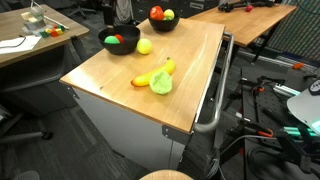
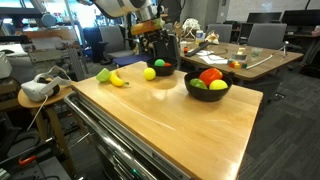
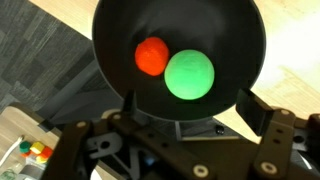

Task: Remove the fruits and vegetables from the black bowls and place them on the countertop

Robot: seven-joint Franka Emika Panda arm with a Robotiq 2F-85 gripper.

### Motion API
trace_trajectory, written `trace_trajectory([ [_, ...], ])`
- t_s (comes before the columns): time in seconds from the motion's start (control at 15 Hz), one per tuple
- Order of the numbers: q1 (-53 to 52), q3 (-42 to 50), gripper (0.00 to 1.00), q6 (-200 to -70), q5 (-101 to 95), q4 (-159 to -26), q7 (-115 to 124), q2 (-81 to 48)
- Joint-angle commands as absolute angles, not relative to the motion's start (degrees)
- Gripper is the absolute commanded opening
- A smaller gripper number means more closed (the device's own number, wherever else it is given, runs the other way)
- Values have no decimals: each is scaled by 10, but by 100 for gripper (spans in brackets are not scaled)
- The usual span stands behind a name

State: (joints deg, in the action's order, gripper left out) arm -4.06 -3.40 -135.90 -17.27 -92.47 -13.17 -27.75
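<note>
The red round piece (image 3: 152, 56) is still in the black bowl and has to come out, so my gripper next shifts over it, then lowers into the black bowl.
My gripper (image 3: 186, 108) is open and hovers over a black bowl (image 3: 120, 25) holding a red round piece (image 3: 152, 56) and a bright green round piece (image 3: 189, 74). In an exterior view the gripper (image 2: 157, 47) hangs just above this bowl (image 2: 160, 69). The same bowl (image 1: 121, 42) sits at the far end of the countertop (image 1: 140, 95). The other black bowl (image 2: 208, 88) holds red, green and yellow pieces. A yellow round piece (image 2: 150, 73), a banana (image 2: 118, 79) and a pale green cabbage (image 2: 103, 74) lie on the countertop.
A metal rail handle (image 1: 215, 95) runs along the cabinet's side. Other wooden desks (image 1: 245, 15) with clutter stand beyond the counter. A white headset (image 2: 38, 89) rests on a small side table. Cables lie on the floor (image 1: 270, 120).
</note>
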Motion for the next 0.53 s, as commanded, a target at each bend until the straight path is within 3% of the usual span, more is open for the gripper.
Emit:
trace_trajectory([
  [0.0,-18,-49,100,-1322,-122,-862,-199,-332],
  [0.47,-7,-44,100,-1235,-113,-740,-261,-417],
])
